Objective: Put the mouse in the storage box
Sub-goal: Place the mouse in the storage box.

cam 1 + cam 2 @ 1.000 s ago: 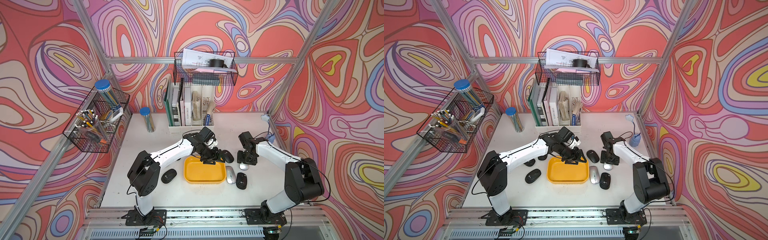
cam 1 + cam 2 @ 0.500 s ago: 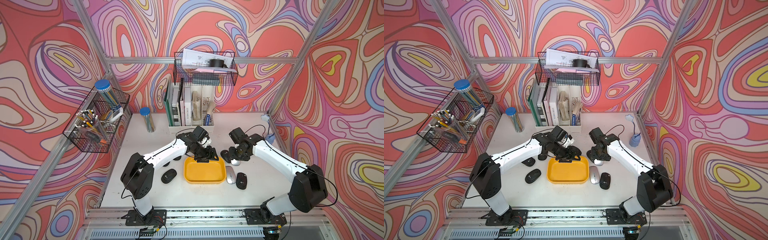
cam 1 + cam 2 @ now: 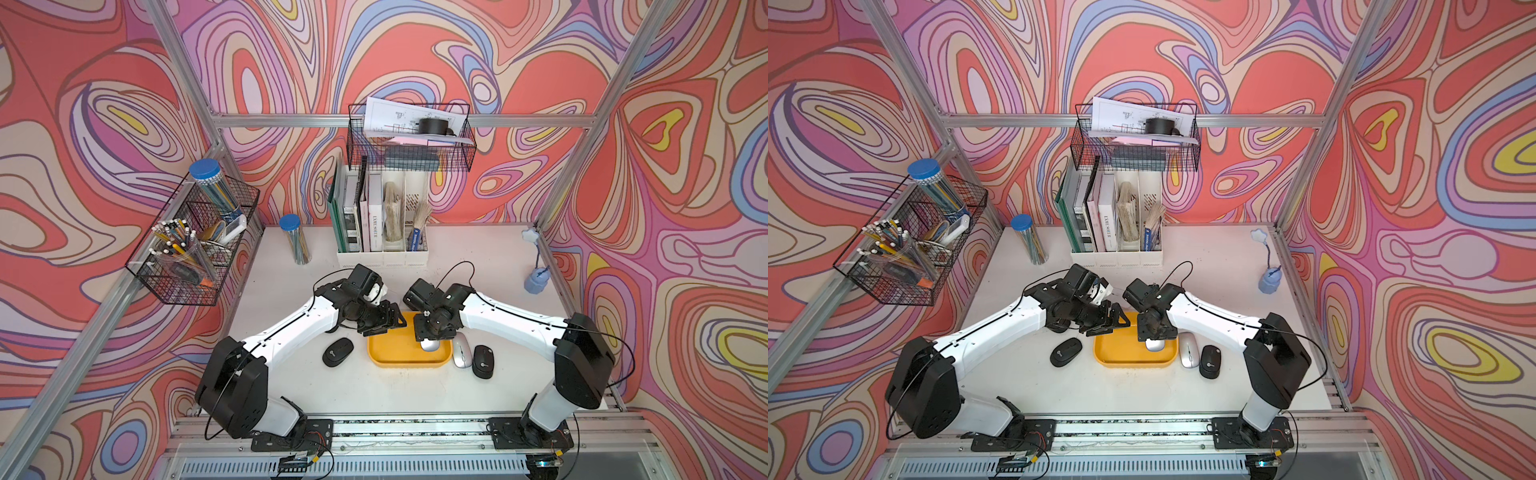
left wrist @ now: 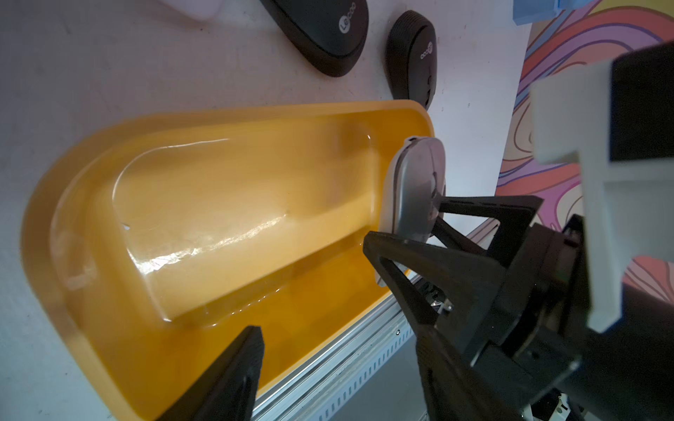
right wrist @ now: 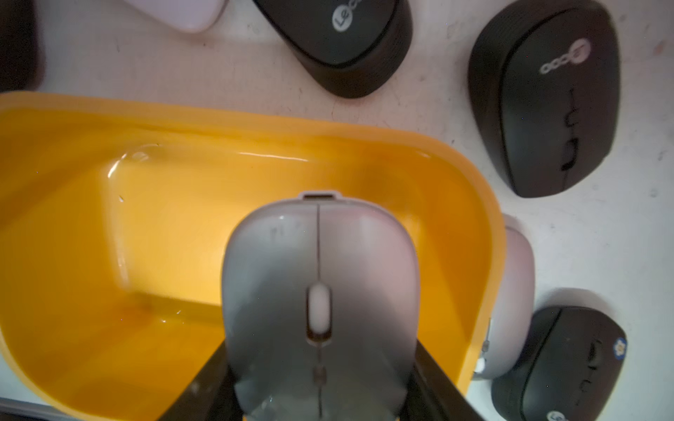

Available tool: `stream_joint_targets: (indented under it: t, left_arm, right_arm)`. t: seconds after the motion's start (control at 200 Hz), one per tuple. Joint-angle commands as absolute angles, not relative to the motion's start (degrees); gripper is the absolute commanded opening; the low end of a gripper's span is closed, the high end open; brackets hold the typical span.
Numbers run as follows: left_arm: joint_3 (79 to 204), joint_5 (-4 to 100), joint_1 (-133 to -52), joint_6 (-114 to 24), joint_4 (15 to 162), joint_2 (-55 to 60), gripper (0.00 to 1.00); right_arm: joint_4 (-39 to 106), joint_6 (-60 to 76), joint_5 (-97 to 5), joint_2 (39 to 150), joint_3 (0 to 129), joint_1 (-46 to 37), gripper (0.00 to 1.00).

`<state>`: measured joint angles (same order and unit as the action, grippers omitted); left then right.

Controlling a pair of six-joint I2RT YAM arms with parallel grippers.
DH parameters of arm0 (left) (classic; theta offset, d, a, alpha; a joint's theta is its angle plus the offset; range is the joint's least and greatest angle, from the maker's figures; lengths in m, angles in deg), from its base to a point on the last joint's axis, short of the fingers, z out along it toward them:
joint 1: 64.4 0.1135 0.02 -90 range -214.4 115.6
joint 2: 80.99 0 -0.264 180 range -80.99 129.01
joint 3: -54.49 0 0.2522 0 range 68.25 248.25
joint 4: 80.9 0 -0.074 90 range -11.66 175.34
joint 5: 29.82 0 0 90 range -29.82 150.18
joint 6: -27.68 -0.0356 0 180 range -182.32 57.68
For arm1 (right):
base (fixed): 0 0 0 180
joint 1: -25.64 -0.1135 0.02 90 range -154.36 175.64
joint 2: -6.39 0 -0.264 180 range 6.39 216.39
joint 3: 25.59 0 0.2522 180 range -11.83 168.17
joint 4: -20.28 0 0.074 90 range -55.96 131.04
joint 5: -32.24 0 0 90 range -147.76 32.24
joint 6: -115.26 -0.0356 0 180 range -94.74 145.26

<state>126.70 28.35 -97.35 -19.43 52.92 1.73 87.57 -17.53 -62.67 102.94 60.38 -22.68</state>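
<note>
The robot's right gripper needs to bring the grey mouse down inside the storage box's rim next, onto the bare bottom of the storage box [image 3: 390, 353] [image 5: 358, 179] below, and let it go.
The storage box [image 3: 390, 353] [image 3: 1121, 353] is a shallow yellow tray lying at the front middle of the table, with nothing resting on its floor [image 4: 219, 204]. My right gripper [image 3: 432, 332] [image 3: 1156, 330] [image 5: 321, 364] is shut on a grey mouse [image 3: 430, 345] [image 3: 1154, 345] [image 5: 321, 291] [image 4: 415, 189], holding it by its sides over the box's right end. Whether the mouse touches the box floor I cannot tell. My left gripper [image 3: 395, 322] [image 3: 1119, 322] [image 4: 339, 364] hovers open at the box's far left corner, with nothing between its fingers.
Loose mice lie round the box: a black one [image 3: 337, 351] to its left, a silver one [image 3: 462, 351] and a black one [image 3: 483, 360] to its right, more black ones [image 5: 343, 36] [image 5: 547, 98] behind it. A white file holder [image 3: 382, 249] stands at the back.
My right arm has swung left with the grey mouse, from the table right of the box to over the box's right end. The left gripper has drawn slightly left and stayed open.
</note>
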Motion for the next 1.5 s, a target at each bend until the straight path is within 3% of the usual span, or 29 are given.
stream_joint_targets:
  t: [0.0,0.381,1.492]
  left_arm:
    - [124.00,30.42,-97.13,-17.95,55.94,-3.29,0.74]
    - [121.97,33.23,-97.12,-19.08,55.03,-8.89,0.77]
    - [125.05,37.71,-97.01,-19.35,51.50,-8.22,0.76]
  right_arm:
    - [84.93,-19.85,-63.33,103.38,60.33,-22.76,0.48]
    - [85.05,-21.52,-64.17,106.53,58.13,-22.72,0.53]
    - [86.04,-21.10,-66.01,114.50,58.48,-22.70,0.57]
